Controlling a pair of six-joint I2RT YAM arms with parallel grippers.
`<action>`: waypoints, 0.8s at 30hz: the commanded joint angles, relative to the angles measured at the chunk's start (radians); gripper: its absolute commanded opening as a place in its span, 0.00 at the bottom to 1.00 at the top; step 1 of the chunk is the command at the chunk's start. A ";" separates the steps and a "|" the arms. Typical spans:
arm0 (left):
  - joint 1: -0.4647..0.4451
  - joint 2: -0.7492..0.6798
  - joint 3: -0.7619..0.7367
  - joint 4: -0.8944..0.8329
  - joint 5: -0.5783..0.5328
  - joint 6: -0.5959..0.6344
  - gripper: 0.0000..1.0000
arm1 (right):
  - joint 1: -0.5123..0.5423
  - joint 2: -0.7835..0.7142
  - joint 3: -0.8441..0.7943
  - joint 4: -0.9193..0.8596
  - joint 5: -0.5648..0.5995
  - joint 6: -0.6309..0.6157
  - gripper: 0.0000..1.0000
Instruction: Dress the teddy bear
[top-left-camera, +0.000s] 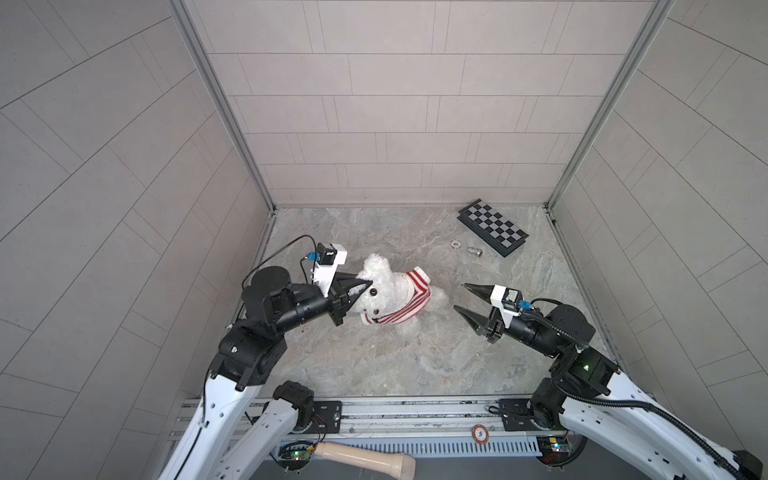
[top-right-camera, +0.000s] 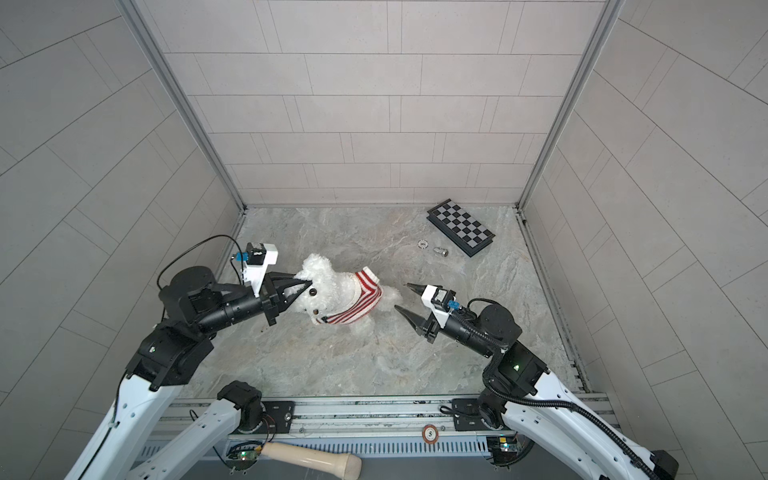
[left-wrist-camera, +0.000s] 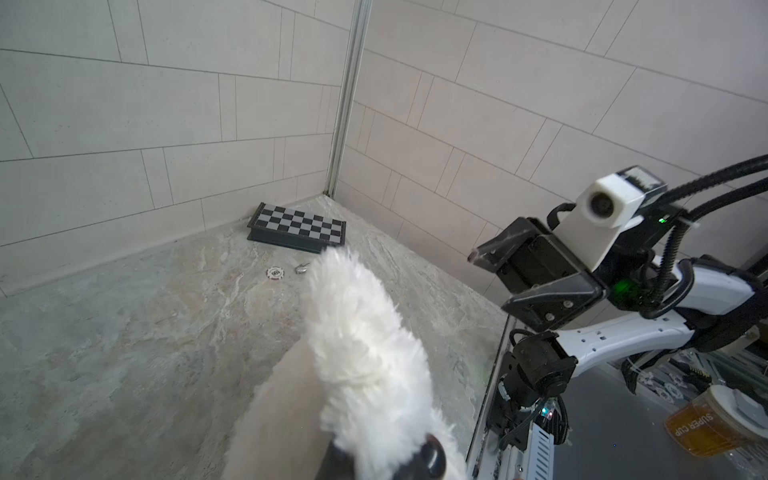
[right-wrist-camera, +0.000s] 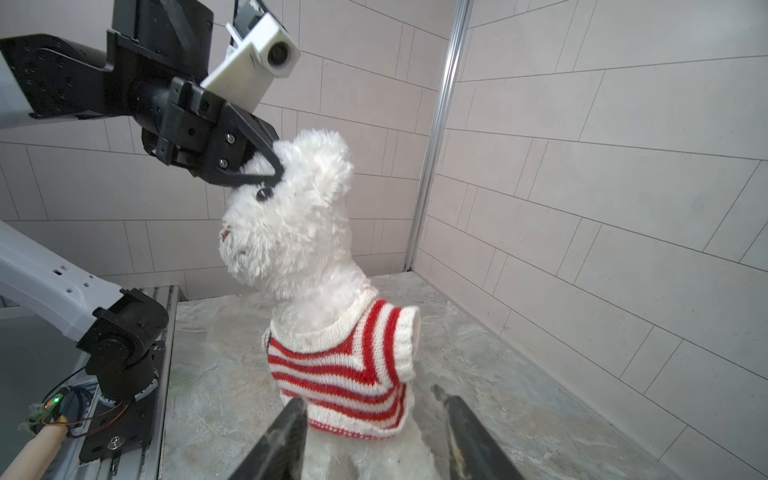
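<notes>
My left gripper should next lower the bear (top-left-camera: 384, 286) it is holding outward onto the marble floor below its fingers and let go of the bear's fur, with the sweater round the chest.
The teddy bear (top-left-camera: 384, 286) (top-right-camera: 332, 286) (right-wrist-camera: 291, 232) is a fluffy white plush held upright on the marble floor. A red-and-white striped knit sweater (top-left-camera: 409, 303) (top-right-camera: 361, 301) (right-wrist-camera: 345, 365) sits round its chest, neck hole under the head. My left gripper (top-left-camera: 368, 284) (top-right-camera: 309, 283) (right-wrist-camera: 279, 173) is shut on the fur at the top of the bear's head, by an ear. In the left wrist view white fur (left-wrist-camera: 357, 332) fills the space at the jaws. My right gripper (top-left-camera: 459, 296) (top-right-camera: 401, 296) (right-wrist-camera: 368, 397) stands open just right of the bear, its fingers level with the sweater's hem and not touching it.
A folded chessboard (top-left-camera: 492, 226) (left-wrist-camera: 297, 228) lies at the back right, with a poker chip (top-left-camera: 456, 243) and a small metal piece (top-left-camera: 473, 251) in front of it. Tiled walls close in three sides. A wooden handle (top-left-camera: 365, 457) lies beyond the front rail.
</notes>
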 joint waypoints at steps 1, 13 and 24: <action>-0.018 0.056 0.076 -0.118 0.015 0.124 0.00 | 0.000 0.101 0.051 0.013 -0.060 -0.039 0.60; -0.110 0.340 0.324 -0.350 -0.225 -0.055 0.00 | -0.012 0.332 0.193 -0.047 0.136 0.054 0.68; -0.107 0.515 0.119 0.147 0.148 -0.575 0.00 | -0.069 0.282 0.137 -0.234 0.349 0.160 0.68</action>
